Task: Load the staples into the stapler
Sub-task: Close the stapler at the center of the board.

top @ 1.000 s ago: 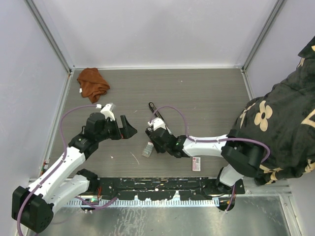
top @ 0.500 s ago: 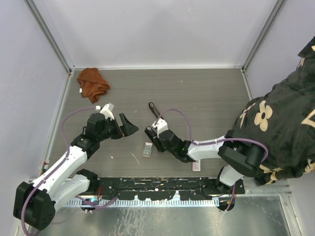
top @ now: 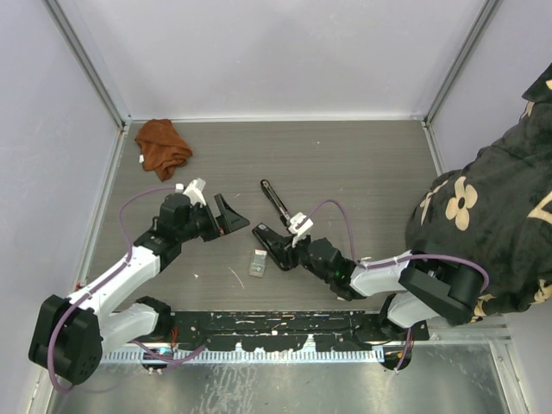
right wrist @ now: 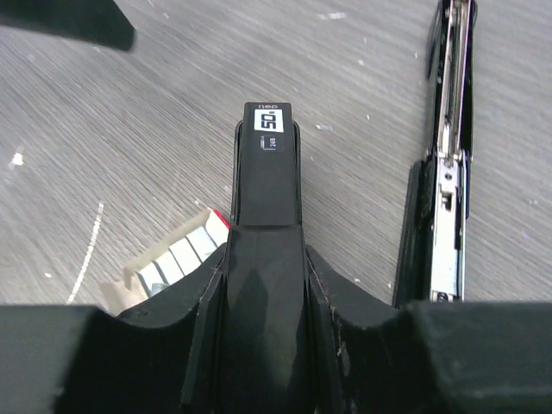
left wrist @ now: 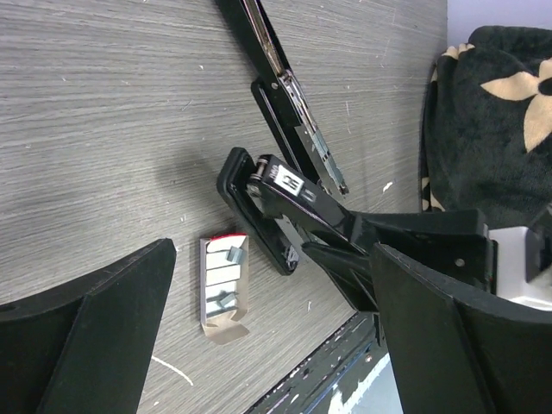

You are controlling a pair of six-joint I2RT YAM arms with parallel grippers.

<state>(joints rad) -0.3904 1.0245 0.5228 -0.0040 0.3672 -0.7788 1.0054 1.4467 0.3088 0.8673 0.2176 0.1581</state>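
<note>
My left gripper goes to the right in the top view next, onto the loose end of the closed black stapler, since my right gripper covers its other end.
A black stapler lies open mid-table. Its long magazine arm [top: 278, 202] stretches toward the back, with the silvery channel showing in the right wrist view [right wrist: 448, 164]. My right gripper [top: 280, 245] is shut on a second black stapler, a closed one, also seen in the left wrist view [left wrist: 285, 191]. The staples lie in a small tray [top: 259, 261] just left of that gripper, on the table [left wrist: 222, 285] [right wrist: 177, 257]. My left gripper [top: 227, 216] is open and empty, hovering left of both staplers, its fingers [left wrist: 86, 336] wide apart. The red-and-white box is hidden.
A rust-brown cloth [top: 162, 143] lies at the back left corner. A black flowered blanket is heaped at the right edge. Grey walls enclose the table on three sides. A black rail [top: 276, 330] runs along the near edge.
My right arm has swung lower toward the near edge, still gripping the closed stapler, leaving more of the open stapler's magazine arm showing. My left gripper has edged slightly back and right.
</note>
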